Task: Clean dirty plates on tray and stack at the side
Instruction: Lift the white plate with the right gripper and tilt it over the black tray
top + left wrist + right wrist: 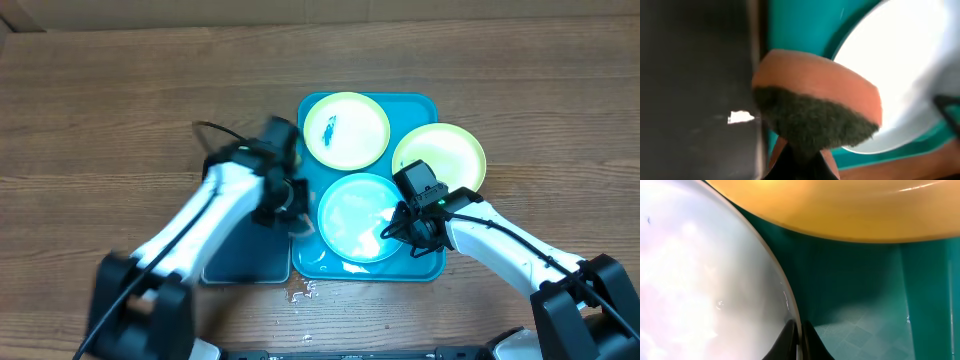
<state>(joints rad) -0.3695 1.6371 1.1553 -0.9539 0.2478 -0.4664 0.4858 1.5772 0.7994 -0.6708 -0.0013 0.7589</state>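
Observation:
The open black basin (695, 95) is below my left gripper and to its left in the overhead view. I need to move the gripper over it next, lower it and release the sponge (815, 85).
The turquoise tray (425, 265) holds three plates. A yellow-green plate (346, 130) with a dark smear lies at its back left. Another yellow-green plate (440, 158) overhangs its right edge. A pale blue-white plate (355, 215) lies at the front. My left gripper (296, 208) is shut on an orange sponge (815, 85) with a dark scouring face, at this plate's left rim (900, 75). My right gripper (402, 226) is shut on the blue-white plate's right rim (790, 305); in the right wrist view its fingers (810, 342) pinch the edge.
A black rectangular basin (245, 255) sits against the tray's left side, under my left arm. A few water drops (300, 292) lie on the wood table in front of the tray. Brown table surface (120, 110) stretches left and behind.

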